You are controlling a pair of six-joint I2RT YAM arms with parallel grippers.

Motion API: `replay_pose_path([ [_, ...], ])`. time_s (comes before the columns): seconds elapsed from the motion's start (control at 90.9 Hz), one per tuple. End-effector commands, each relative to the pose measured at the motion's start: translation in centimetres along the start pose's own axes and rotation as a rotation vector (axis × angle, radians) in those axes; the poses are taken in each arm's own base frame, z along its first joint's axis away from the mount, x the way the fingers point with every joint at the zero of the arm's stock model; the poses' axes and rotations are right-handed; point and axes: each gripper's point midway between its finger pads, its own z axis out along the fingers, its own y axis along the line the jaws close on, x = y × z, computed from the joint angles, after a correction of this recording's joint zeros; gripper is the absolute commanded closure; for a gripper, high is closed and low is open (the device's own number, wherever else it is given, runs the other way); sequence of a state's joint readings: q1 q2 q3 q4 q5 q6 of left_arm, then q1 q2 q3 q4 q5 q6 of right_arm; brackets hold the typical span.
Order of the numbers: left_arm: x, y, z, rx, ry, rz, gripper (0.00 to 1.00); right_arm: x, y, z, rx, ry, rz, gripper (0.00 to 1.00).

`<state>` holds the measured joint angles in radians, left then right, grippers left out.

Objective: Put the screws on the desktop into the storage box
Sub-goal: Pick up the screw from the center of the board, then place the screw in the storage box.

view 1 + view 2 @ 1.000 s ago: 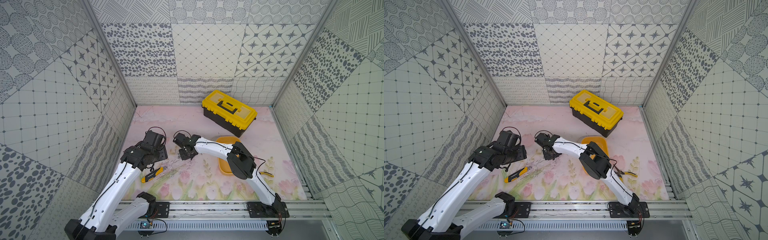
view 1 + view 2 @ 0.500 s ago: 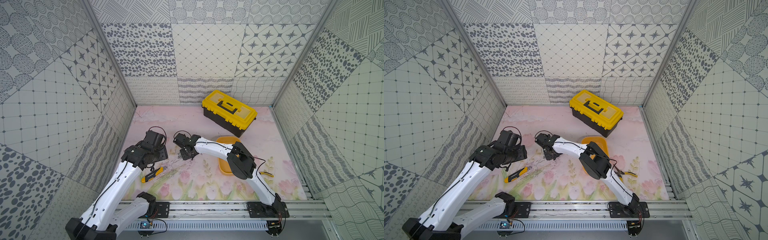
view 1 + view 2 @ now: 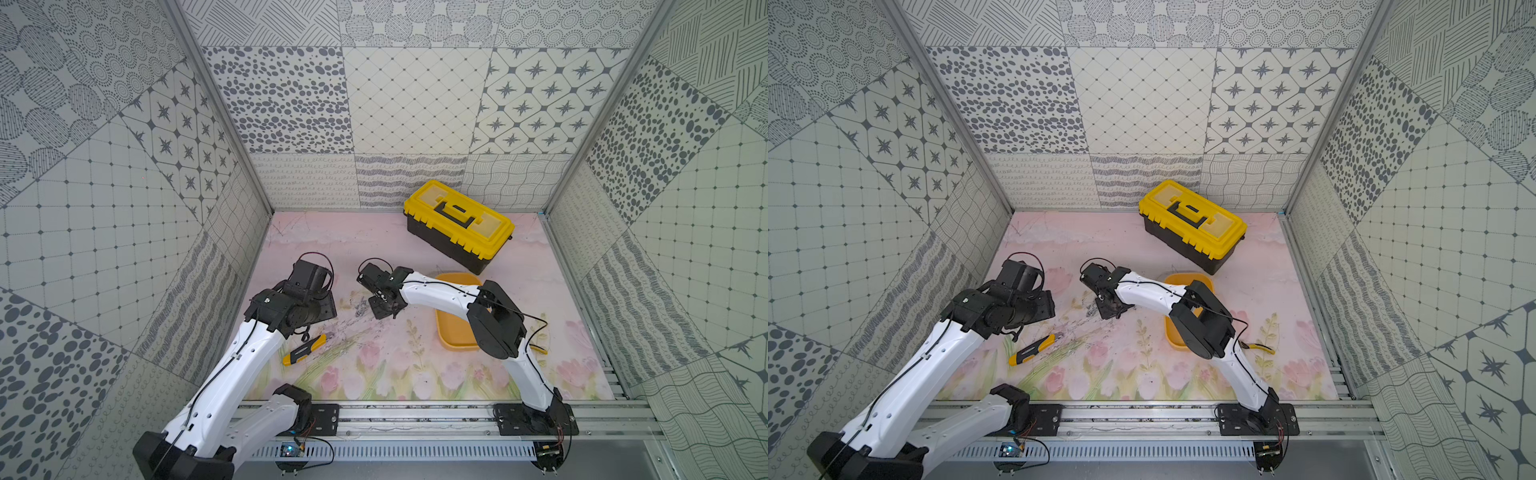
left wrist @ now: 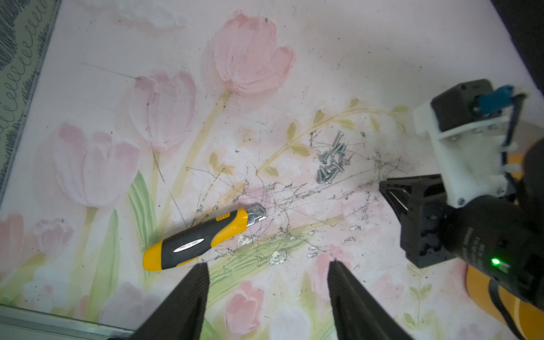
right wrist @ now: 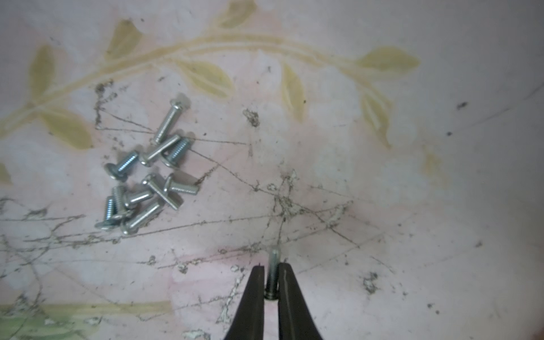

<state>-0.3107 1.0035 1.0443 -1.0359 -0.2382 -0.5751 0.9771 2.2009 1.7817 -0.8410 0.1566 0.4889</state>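
Note:
My right gripper's fingers hold one screw and will next lift from beside the heap, cross over the open storage box and release.
Several small silver screws lie in a loose heap on the scratched pink tulip desktop; the left wrist view shows the same heap of screws. My right gripper is shut on one screw, which stands between the fingertips just above the desktop, to the side of the heap. In both top views it hangs near the table's middle. The orange-yellow storage box lies to its right, partly under the right arm. My left gripper is open and holds nothing, near the knife.
A yellow-and-black utility knife lies left of the heap, close to the left fingers. The yellow-lidded black toolbox stands at the back right. Yellow-handled pliers show behind the right arm. Patterned walls enclose three sides.
The right gripper's jaws have closed onto one screw beside the heap. The right arm has moved a little to the right, away from the heap, while the left has stayed almost where it was.

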Motion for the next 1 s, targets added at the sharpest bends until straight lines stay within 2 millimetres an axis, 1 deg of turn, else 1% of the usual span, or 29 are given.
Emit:
replay_pose_path([
  [0.0,-0.2,-0.5,0.7,0.018,0.005,-0.007,0.31,-2.6,-0.4,-5.8,-0.07,-0.131,0.011,1.0],
  [0.044,0.0,-0.7,0.9,0.025,0.02,-0.003,0.31,-2.6,-1.3,-7.2,-0.079,-0.148,0.021,1.0],
  [0.11,0.2,-1.1,1.4,0.036,0.045,0.0,0.31,-2.2,-3.5,-8.8,-0.082,-0.163,0.052,1.0],
  [0.132,0.3,-1.2,1.5,0.039,0.054,0.002,0.31,-2.1,-4.6,-9.4,-0.082,-0.171,0.071,1.0],
  [0.154,0.5,-1.4,1.7,0.046,0.064,0.003,0.31,-1.7,-5.6,-9.5,-0.075,-0.165,0.087,1.0],
  [0.187,0.7,-1.7,2.0,0.054,0.083,0.005,0.32,-1.6,-7.1,-10.6,-0.078,-0.188,0.119,1.0],
  [0.231,1.0,-2.0,2.5,0.061,0.109,0.007,0.32,-0.6,-9.5,-10.8,-0.068,-0.189,0.164,1.0],
  [0.286,1.4,-2.6,2.9,0.08,0.14,0.008,0.34,0.4,-12.6,-11.5,-0.062,-0.205,0.234,1.0],
  [0.341,1.8,-3.0,3.4,0.091,0.171,0.01,0.35,2.0,-15.5,-11.0,-0.047,-0.191,0.299,1.0],
  [0.385,2.1,-3.5,3.8,0.113,0.195,0.015,0.37,3.2,-17.3,-10.7,-0.036,-0.182,0.338,1.0],
  [0.462,2.7,-4.0,4.7,0.118,0.241,0.021,0.38,5.1,-19.5,-9.7,0.001,-0.164,0.373,1.0],
  [0.55,3.4,-4.3,5.5,0.107,0.292,0.034,0.4,6.3,-20.5,-8.4,0.033,-0.138,0.373,1.0],
  [0.682,4.1,-4.5,6.6,0.086,0.35,0.046,0.41,6.6,-20.6,-7.0,0.042,-0.115,0.353,1.0],
  [0.715,4.3,-4.5,6.8,0.083,0.36,0.047,0.41,6.6,-20.7,-6.9,0.05,-0.117,0.349,0.94],
  [0.748,4.4,-4.6,7.0,0.083,0.37,0.049,0.41,6.4,-20.9,-7.0,0.063,-0.125,0.343,0.85],
  [0.781,4.5,-4.6,7.1,0.083,0.378,0.05,0.41,6.3,-21.1,-7.1,0.072,-0.131,0.336,0.73],
  [0.803,4.5,-4.7,7.2,0.083,0.383,0.051,0.41,6.2,-21.2,-7.2,0.074,-0.136,0.328,0.67],
  [0.891,4.7,-4.9,7.7,0.081,0.407,0.057,0.41,5.7,-21.0,-7.8,0.063,-0.161,0.297,0.48],
  [0.925,4.7,-5.0,7.8,0.078,0.416,0.061,0.41,5.5,-20.9,-8.2,0.058,-0.177,0.291,0.44],
  [0.991,4.6,-5.0,8.0,0.058,0.443,0.065,0.41,5.0,-20.7,-9.3,0.037,-0.222,0.265,0.39],
])
